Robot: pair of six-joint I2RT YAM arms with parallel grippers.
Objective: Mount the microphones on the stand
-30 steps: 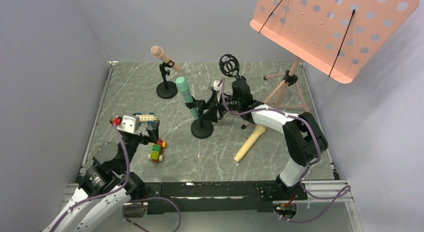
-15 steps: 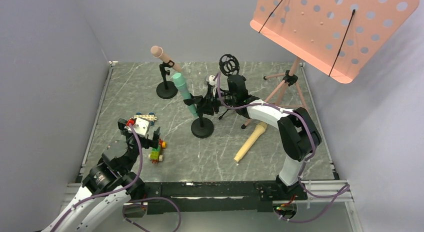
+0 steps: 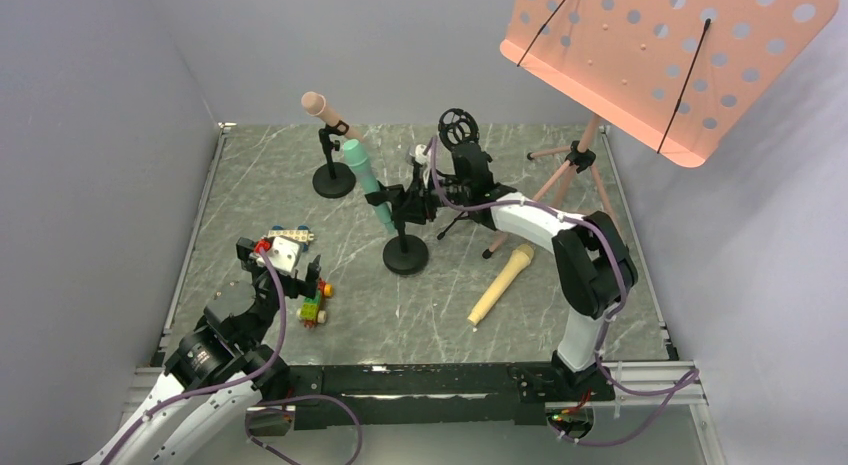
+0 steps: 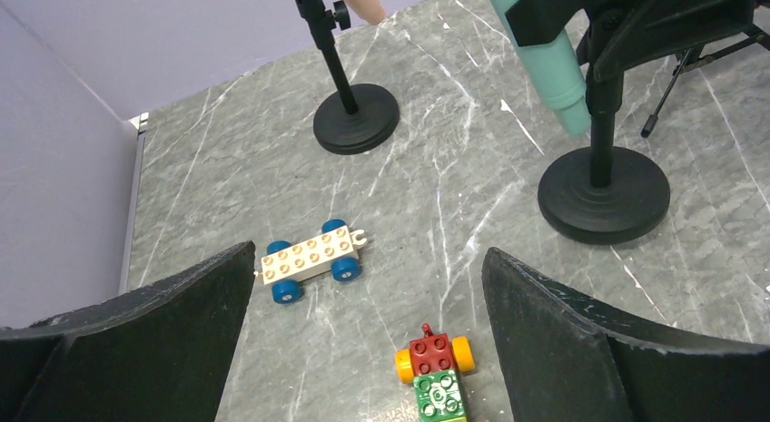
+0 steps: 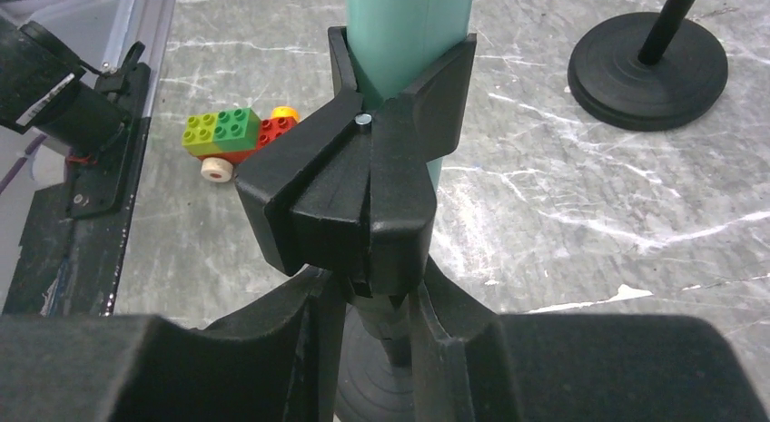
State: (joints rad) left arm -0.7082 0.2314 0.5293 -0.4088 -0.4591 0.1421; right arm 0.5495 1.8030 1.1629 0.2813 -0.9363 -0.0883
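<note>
Next, my right gripper moves the stand outward onto the bare tabletop [image 3: 393, 173] [image 5: 631, 279] beside the far stand's base and lets go of its neck, since that spot is free.
The teal-green microphone [image 3: 366, 184] sits tilted in the black clip [image 5: 363, 181] of the middle stand [image 3: 405, 255]; it also shows in the right wrist view [image 5: 409, 32]. My right gripper [image 3: 420, 202] is shut on that stand's neck just under the clip, as the right wrist view [image 5: 377, 327] shows. The salmon-pink microphone [image 3: 327, 111] is clipped in the far stand [image 3: 333, 179]. The pale yellow microphone [image 3: 502, 283] lies flat on the table. My left gripper [image 3: 290, 262] is open and empty above the toy cars.
A white toy car with blue wheels [image 4: 313, 256] and a red-green one [image 4: 437, 375] lie under my left gripper. A black shock-mount tripod stand [image 3: 459, 131] stands behind my right gripper. A salmon sheet-music stand [image 3: 670, 55] on a tripod fills the far right.
My right gripper has moved left and away, tipping the clip and teal microphone further back. My left gripper moved right over the toy cars, then stayed still.
</note>
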